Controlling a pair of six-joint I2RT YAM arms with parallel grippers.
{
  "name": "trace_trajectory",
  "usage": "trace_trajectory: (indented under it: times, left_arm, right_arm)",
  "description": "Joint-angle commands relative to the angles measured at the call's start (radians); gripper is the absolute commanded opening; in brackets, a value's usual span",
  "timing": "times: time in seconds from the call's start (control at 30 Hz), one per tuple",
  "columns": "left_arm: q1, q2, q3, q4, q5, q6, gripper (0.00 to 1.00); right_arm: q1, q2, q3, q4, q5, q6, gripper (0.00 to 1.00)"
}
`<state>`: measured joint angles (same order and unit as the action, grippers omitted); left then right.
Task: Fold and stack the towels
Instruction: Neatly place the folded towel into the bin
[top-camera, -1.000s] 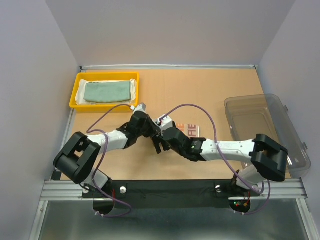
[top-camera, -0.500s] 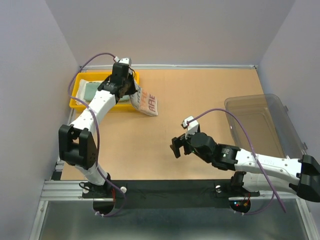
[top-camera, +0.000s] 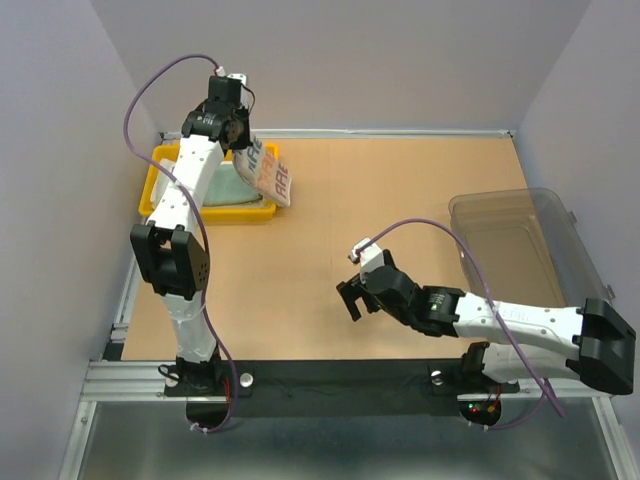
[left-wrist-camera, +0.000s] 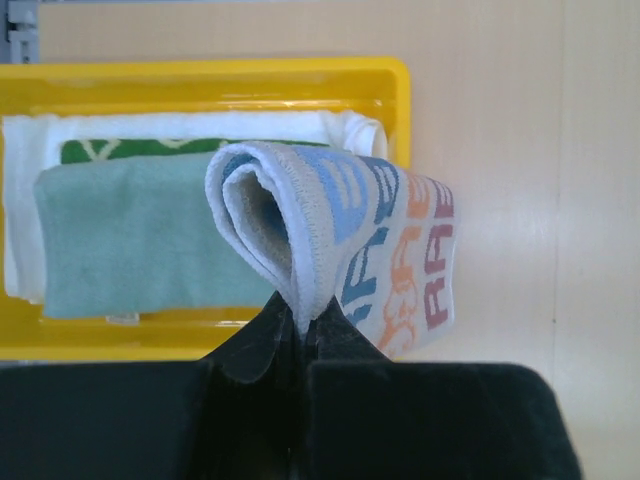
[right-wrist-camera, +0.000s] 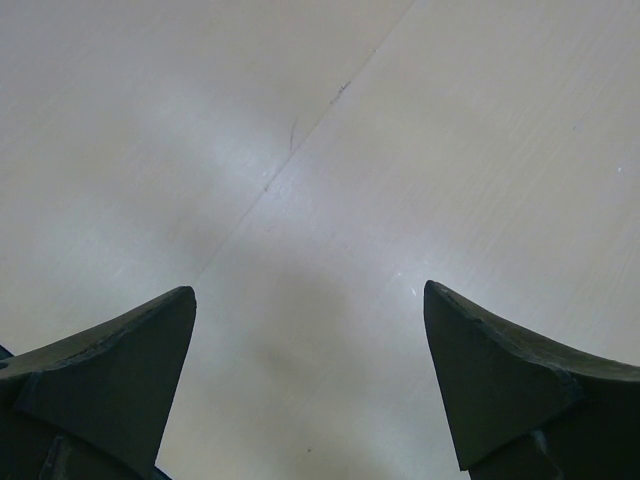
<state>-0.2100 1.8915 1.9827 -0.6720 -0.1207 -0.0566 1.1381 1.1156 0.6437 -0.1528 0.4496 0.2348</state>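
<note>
The left gripper goes to the left in the top view and down over the pale teal towel (left-wrist-camera: 130, 240) next, since the letter towel overhangs the tray's end.
My left gripper (top-camera: 238, 140) is shut on the folded white towel with blue and orange letter print (top-camera: 268, 174) and holds it in the air over the right end of the yellow tray (top-camera: 150, 190). In the left wrist view the letter towel (left-wrist-camera: 350, 240) hangs from the pinched gripper (left-wrist-camera: 305, 325). Below it in the tray (left-wrist-camera: 200, 75) lie a pale teal towel (left-wrist-camera: 130, 240) on top, a dark green towel with white marks (left-wrist-camera: 130, 150) and a white towel (left-wrist-camera: 20, 200). My right gripper (top-camera: 353, 297) is open and empty over bare table; it also shows in the right wrist view (right-wrist-camera: 310, 300).
A clear plastic bin (top-camera: 530, 260) stands at the right side of the table. The tray sits in the far left corner against the table's back rail (top-camera: 340, 131).
My left arm carried the letter towel from mid-table to the tray and lifted it higher over the tray's right end. My right arm drew back toward the near side, open.
</note>
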Motion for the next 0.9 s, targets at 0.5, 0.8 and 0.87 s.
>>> trace_trajectory:
  times: [0.5,0.8,0.87]
  left_arm:
    - [0.167,0.05,0.153,-0.089,0.052,0.156,0.0]
    - [0.23,0.069,-0.01,0.098,-0.008,0.193,0.0]
    - [0.235,0.09,-0.047,0.115,-0.028,0.187,0.01]
  right_arm:
    - [-0.015,0.135,0.134,-0.014,0.015,-0.066,1.0]
    - [-0.015,0.173,0.137,-0.019,0.008,-0.072,1.0]
    - [-0.015,0.184,0.137,-0.019,0.005,-0.071,1.0]
